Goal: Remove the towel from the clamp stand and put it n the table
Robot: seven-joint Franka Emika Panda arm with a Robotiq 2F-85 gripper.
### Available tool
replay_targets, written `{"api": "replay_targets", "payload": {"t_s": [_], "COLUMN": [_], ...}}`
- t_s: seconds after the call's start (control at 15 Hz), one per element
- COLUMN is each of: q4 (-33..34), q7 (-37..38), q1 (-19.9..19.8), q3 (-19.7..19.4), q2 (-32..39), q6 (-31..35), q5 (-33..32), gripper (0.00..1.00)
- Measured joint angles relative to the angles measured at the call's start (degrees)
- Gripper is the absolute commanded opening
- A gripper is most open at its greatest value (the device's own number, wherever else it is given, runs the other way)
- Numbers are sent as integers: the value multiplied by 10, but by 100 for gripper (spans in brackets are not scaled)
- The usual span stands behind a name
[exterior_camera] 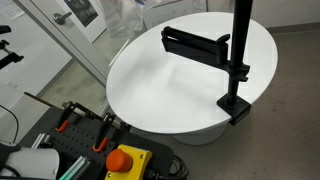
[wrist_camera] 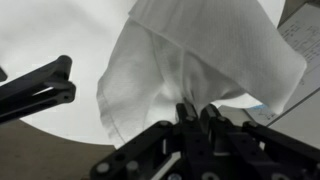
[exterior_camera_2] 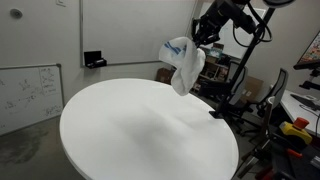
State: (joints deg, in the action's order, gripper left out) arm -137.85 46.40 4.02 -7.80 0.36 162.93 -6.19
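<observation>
I should next carry the towel (exterior_camera_2: 184, 65) down over the open part of the table beside the loose end of the stand's bare arm and release it there, since that part of the table is empty.
The white towel (exterior_camera_2: 184, 65) hangs in the air from my gripper (exterior_camera_2: 204, 33), above the far right part of the round white table (exterior_camera_2: 140, 130). In the wrist view my gripper (wrist_camera: 197, 115) is shut on the towel (wrist_camera: 200, 50), pinching its bunched lower end. The black clamp stand (exterior_camera: 238, 60) is fixed to the table's edge, and its horizontal arm (exterior_camera: 195, 42) is bare. That arm also shows at the left of the wrist view (wrist_camera: 35, 90), apart from the towel. The gripper and the towel are seen in an exterior view that shows the stand.
The clamp's base (exterior_camera: 235, 105) grips the table rim (exterior_camera: 150, 125). A red stop button (exterior_camera: 125, 160) and orange-handled tools (exterior_camera: 100, 135) lie below the table. A whiteboard (exterior_camera_2: 25, 90) leans at the left. Equipment racks (exterior_camera_2: 295, 110) stand at the right.
</observation>
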Motion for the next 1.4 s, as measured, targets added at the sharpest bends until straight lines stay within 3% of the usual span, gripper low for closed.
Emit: {"api": "replay_targets", "payload": {"t_s": [0.27, 0.8, 1.13, 1.4], "q4": [-25, -34, -33, -28], "q7": [-79, -148, -159, -159], "q1": [1, -9, 0, 32], "q3": [53, 61, 46, -2], "q2": [-2, 61, 126, 178], "q6": [-26, -29, 17, 54], "q5": [97, 103, 56, 11], "gripper": [2, 2, 2, 2]}}
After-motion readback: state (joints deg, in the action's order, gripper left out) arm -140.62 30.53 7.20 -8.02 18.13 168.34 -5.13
